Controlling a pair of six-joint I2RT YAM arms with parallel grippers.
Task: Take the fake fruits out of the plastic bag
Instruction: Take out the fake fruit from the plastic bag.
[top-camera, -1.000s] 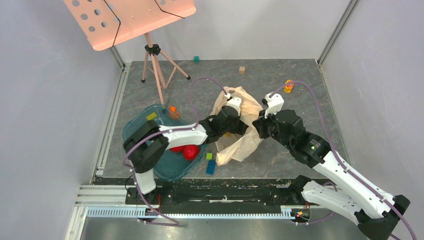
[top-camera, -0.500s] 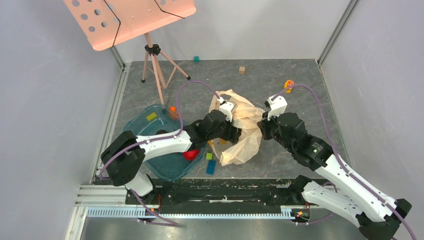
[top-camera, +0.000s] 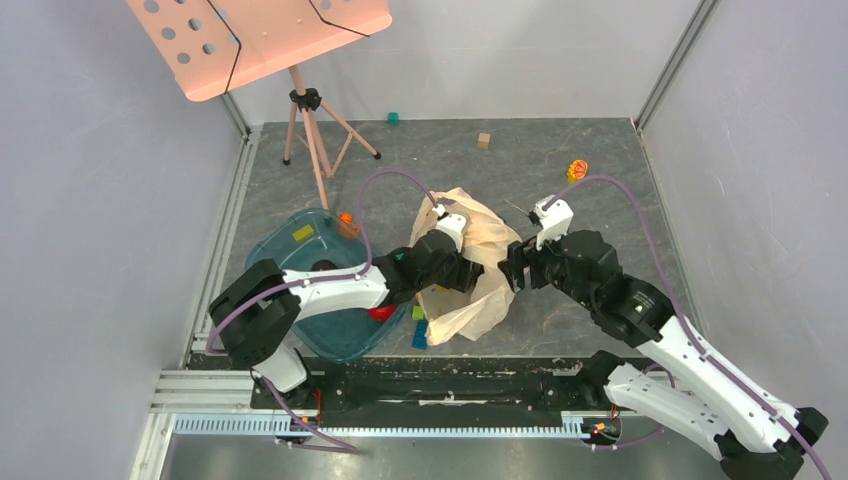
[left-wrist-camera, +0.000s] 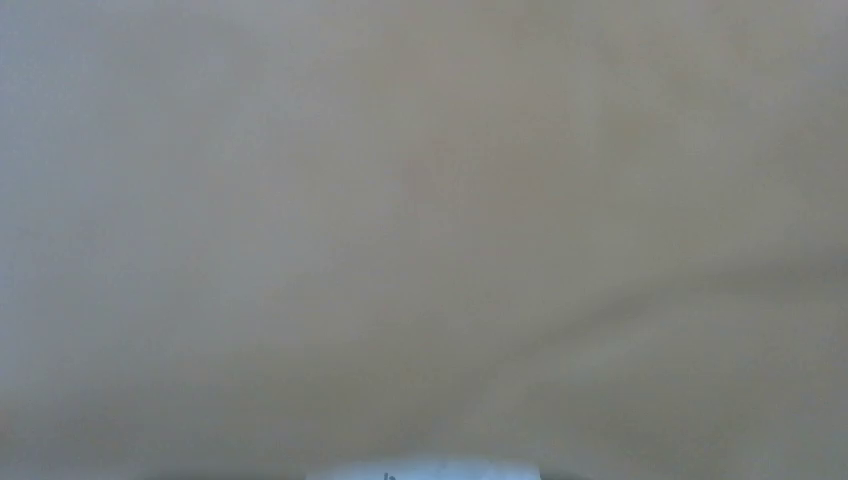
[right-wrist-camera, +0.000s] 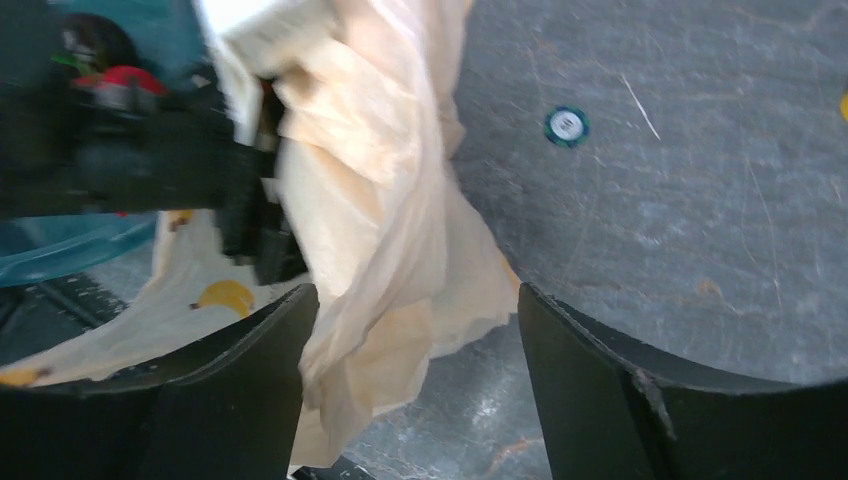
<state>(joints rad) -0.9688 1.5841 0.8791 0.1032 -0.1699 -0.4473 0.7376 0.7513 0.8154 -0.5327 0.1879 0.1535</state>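
Note:
I need to lift my left gripper out of the plastic bag next, move it across to the open bottom of the teal tray and lower it to let go, because a red fake fruit lies there.
The peach-beige plastic bag (top-camera: 478, 262) lies crumpled on the floor between my two arms. My left arm reaches into it from the left; the left wrist view shows only beige plastic bag (left-wrist-camera: 420, 200), and the fingers are hidden. My right gripper (top-camera: 511, 270) stands open at the bag's right edge. A loose fold of the plastic bag (right-wrist-camera: 370, 200) hangs between the open jaws of the right gripper (right-wrist-camera: 415, 300), unclamped. Two red fake fruits (top-camera: 380, 314) lie in the teal tray (top-camera: 285, 250), partly under my left arm, and red fake fruit (right-wrist-camera: 125, 78) shows in the right wrist view.
Blue (top-camera: 422, 335) and green (top-camera: 418, 312) blocks lie by the bag's near-left corner. A yellow-orange toy (top-camera: 577, 170), a tan block (top-camera: 484, 140) and a green block (top-camera: 393, 118) lie farther back. A pink music stand (top-camera: 260, 40) rises at back left.
My right gripper has opened and let go of the bag, which has slumped down and left. The left arm has moved back left and toward the near side, its gripper still in the bag.

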